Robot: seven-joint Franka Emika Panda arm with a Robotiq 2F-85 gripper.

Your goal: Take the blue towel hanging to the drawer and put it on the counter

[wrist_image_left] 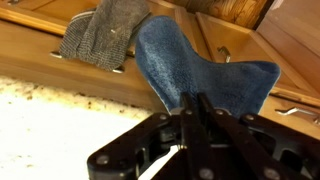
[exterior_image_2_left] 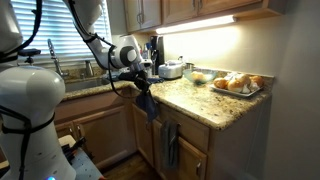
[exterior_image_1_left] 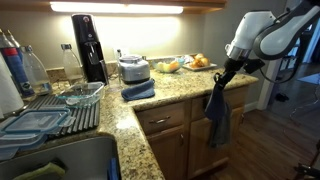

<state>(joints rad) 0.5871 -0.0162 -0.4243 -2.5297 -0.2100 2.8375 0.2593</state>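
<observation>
The blue towel hangs below the counter, so the gripper will next carry it up and outward past the counter's edge, then down over the granite counter (exterior_image_1_left: 186, 84) (wrist_image_left: 62, 138).
My gripper (wrist_image_left: 195, 108) is shut on the top edge of the blue towel (wrist_image_left: 205, 70). In both exterior views the gripper (exterior_image_1_left: 226, 74) (exterior_image_2_left: 139, 84) holds the blue towel (exterior_image_1_left: 214, 102) (exterior_image_2_left: 147, 104) off the counter's edge, hanging limp in front of the cabinets. The darker grey-blue towel (wrist_image_left: 105, 35) (exterior_image_2_left: 169, 146) still hangs on the wooden drawer (wrist_image_left: 40, 55) (exterior_image_1_left: 165, 120). The speckled granite counter (exterior_image_1_left: 180, 88) (exterior_image_2_left: 190, 100) (wrist_image_left: 40, 125) lies beside the gripper.
A folded blue cloth (exterior_image_1_left: 138, 91) lies on the counter by a small grey appliance (exterior_image_1_left: 133, 68). A black soda maker (exterior_image_1_left: 88, 45), plates of food (exterior_image_1_left: 200, 62) (exterior_image_2_left: 238, 85), a dish rack (exterior_image_1_left: 55, 112) and the sink stand further along.
</observation>
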